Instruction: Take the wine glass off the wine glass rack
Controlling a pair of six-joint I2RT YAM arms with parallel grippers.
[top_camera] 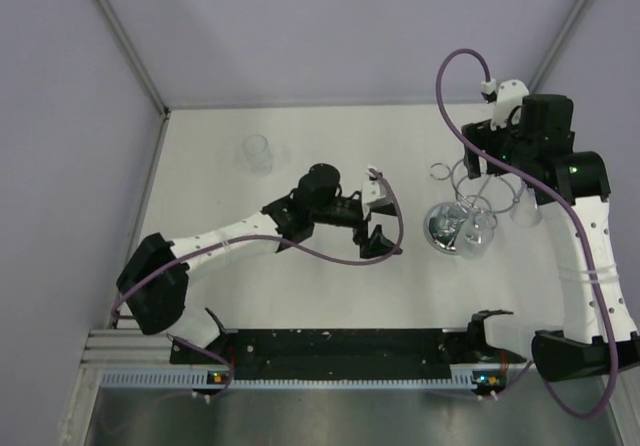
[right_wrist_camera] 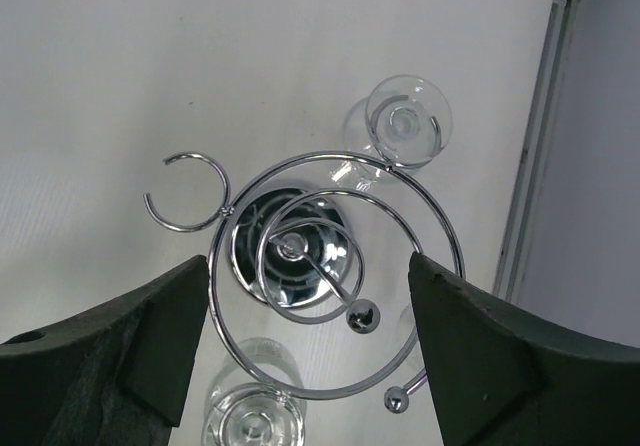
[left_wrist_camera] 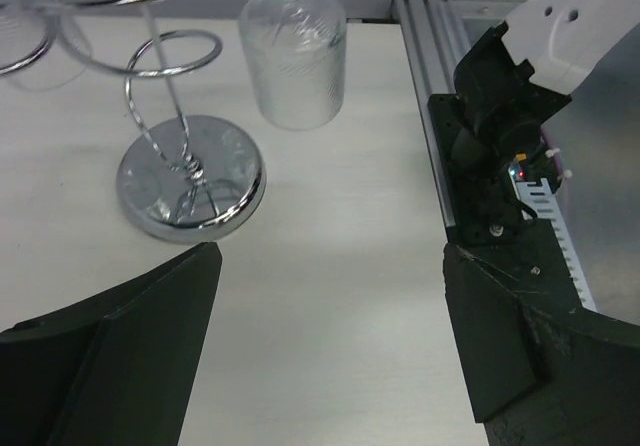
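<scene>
I should move my left gripper to the right in the top view until its open fingers are on both sides of the rack's near hanging glass [top_camera: 474, 235] [left_wrist_camera: 295, 61].
The chrome wine glass rack [top_camera: 447, 228] stands on the right of the table, its mirror base [left_wrist_camera: 190, 178] on the white top. In the right wrist view I look straight down on its rings [right_wrist_camera: 335, 155], with one wine glass [right_wrist_camera: 405, 121] hanging at the top right and another [right_wrist_camera: 255, 421] at the bottom. My right gripper [right_wrist_camera: 310, 286] hovers open above the rack [top_camera: 487, 166], touching nothing. My left gripper [top_camera: 371, 222] is open and empty just left of the rack, well above the table [left_wrist_camera: 330, 336]. A hanging glass bowl [left_wrist_camera: 292, 61] shows ahead of it.
Another clear glass [top_camera: 258, 153] stands alone on the table at the back left. One rack ring [right_wrist_camera: 185, 228] holds nothing. The black rail [top_camera: 330, 351] with the arm bases runs along the near edge. Grey walls close in the back and sides.
</scene>
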